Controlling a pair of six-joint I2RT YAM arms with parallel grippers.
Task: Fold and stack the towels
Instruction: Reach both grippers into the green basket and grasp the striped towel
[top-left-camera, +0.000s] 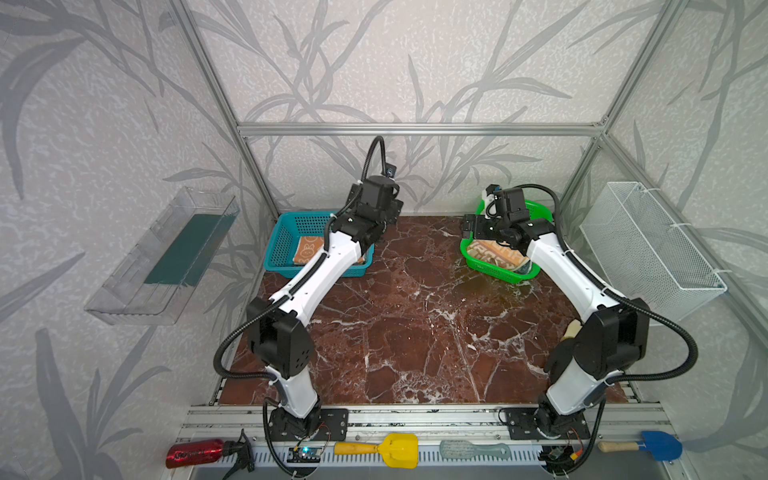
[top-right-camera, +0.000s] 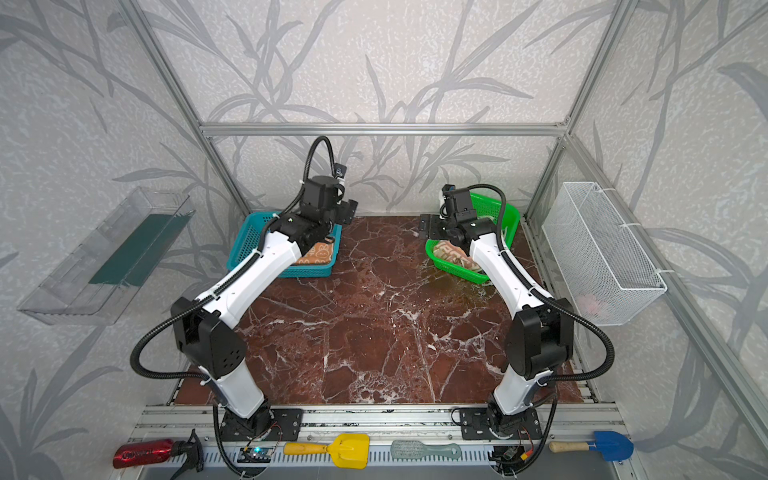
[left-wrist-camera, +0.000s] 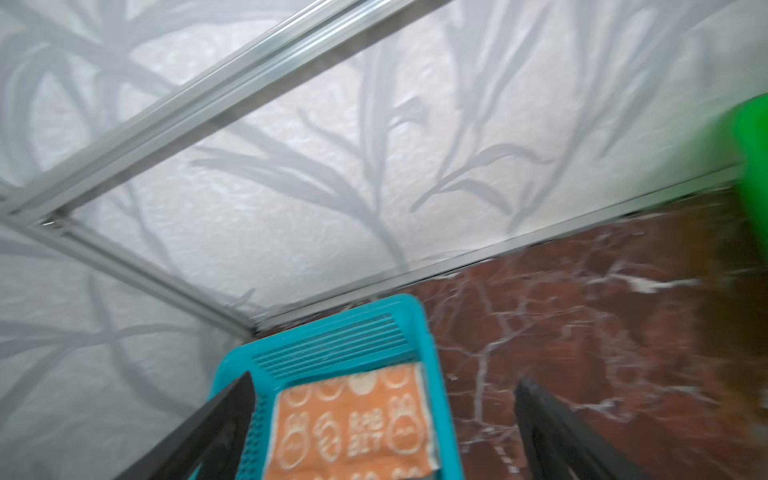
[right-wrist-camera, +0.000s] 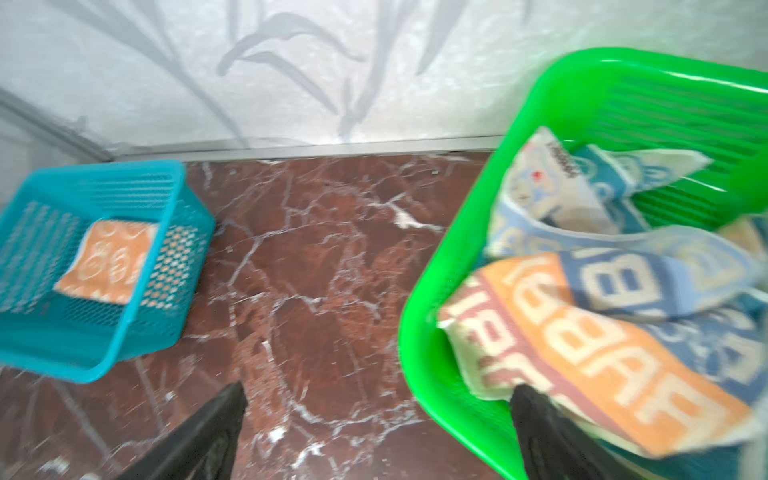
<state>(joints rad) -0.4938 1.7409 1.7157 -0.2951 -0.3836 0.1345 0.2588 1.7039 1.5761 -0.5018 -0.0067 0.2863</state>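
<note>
I will next move my right gripper inside the green basket's rim, tip it downward and lower it onto the striped towel's near orange edge (top-left-camera: 507, 257) (right-wrist-camera: 632, 400), because that edge lies exposed on top of the heap of towels.
An orange towel (top-left-camera: 307, 251) (left-wrist-camera: 353, 424) (right-wrist-camera: 108, 262) lies folded flat in the teal basket (top-left-camera: 286, 232) (left-wrist-camera: 345, 328) at the back left. My left gripper (top-left-camera: 392, 208) (left-wrist-camera: 384, 380) hovers open above that basket's inner edge, holding nothing. The striped towel (top-left-camera: 496, 253) (right-wrist-camera: 582, 353) lies crumpled in the green basket (top-left-camera: 498, 272) (right-wrist-camera: 540, 104) at the back right, on top of a teal-blue towel (right-wrist-camera: 602, 172). My right gripper (top-left-camera: 471, 224) (right-wrist-camera: 379, 390) is open and empty, straddling the green basket's near-left rim. One finger is over the striped towel, the other over the table.
The marble tabletop (top-left-camera: 415, 324) spreads between the two baskets. A clear tray (top-left-camera: 166, 257) hangs on the left wall and a white wire basket (top-left-camera: 648, 249) on the right. A red bottle (top-left-camera: 195, 453), a yellow scoop (top-left-camera: 395, 449), a brush (top-left-camera: 473, 451) and a blue scoop (top-left-camera: 656, 445) lie along the front rail.
</note>
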